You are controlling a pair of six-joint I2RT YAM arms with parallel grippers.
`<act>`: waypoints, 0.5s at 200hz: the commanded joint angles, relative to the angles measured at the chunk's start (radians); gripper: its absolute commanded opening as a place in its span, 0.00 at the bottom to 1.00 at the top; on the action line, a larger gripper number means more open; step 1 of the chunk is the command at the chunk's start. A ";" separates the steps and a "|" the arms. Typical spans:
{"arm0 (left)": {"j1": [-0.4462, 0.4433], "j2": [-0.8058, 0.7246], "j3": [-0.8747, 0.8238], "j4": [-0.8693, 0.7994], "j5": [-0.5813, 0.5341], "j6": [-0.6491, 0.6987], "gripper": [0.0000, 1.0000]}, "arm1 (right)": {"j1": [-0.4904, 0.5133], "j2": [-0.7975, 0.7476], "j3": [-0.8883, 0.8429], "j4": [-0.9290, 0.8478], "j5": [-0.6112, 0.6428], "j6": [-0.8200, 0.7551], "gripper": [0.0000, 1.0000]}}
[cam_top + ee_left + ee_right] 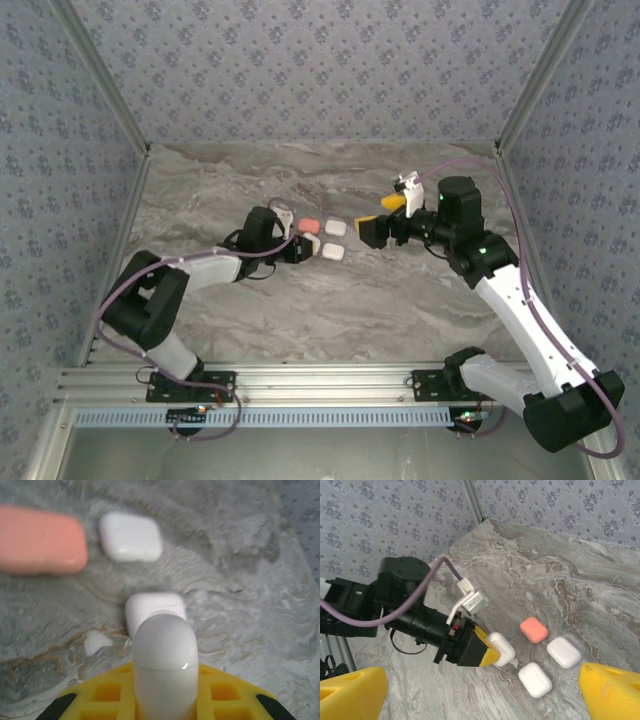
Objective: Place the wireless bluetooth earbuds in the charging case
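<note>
The case in my left gripper will go down next onto the bare, free marble (316,254) (96,642) beside the nearest white case, and my left gripper will open to let go of it.
My left gripper (300,249) is shut on a closed white charging case (165,655), its yellow fingers (220,695) pressing on both sides; the right wrist view shows the same case (503,649) low over the marble. A tiny white patch on the table beside it is part of the marble's pattern. The earbuds are out of view. My right gripper (380,218) hovers to the right of the cases, open, with nothing between its yellow fingers (612,692).
Three more closed cases lie on the marble table (400,300): a pink one (309,224), a white one (334,228) beside it and a white one (332,251) just ahead of the held case. Patterned walls enclose the table.
</note>
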 commanded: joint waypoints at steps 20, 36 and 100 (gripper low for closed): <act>0.005 0.096 0.084 -0.064 -0.021 -0.051 0.00 | -0.007 -0.017 -0.010 -0.033 0.022 -0.002 1.00; 0.005 0.120 0.093 -0.075 -0.023 -0.051 0.00 | -0.008 -0.018 -0.012 -0.040 0.026 -0.005 1.00; 0.011 0.162 0.094 -0.076 -0.059 -0.056 0.15 | -0.009 -0.017 -0.011 -0.054 0.034 -0.011 1.00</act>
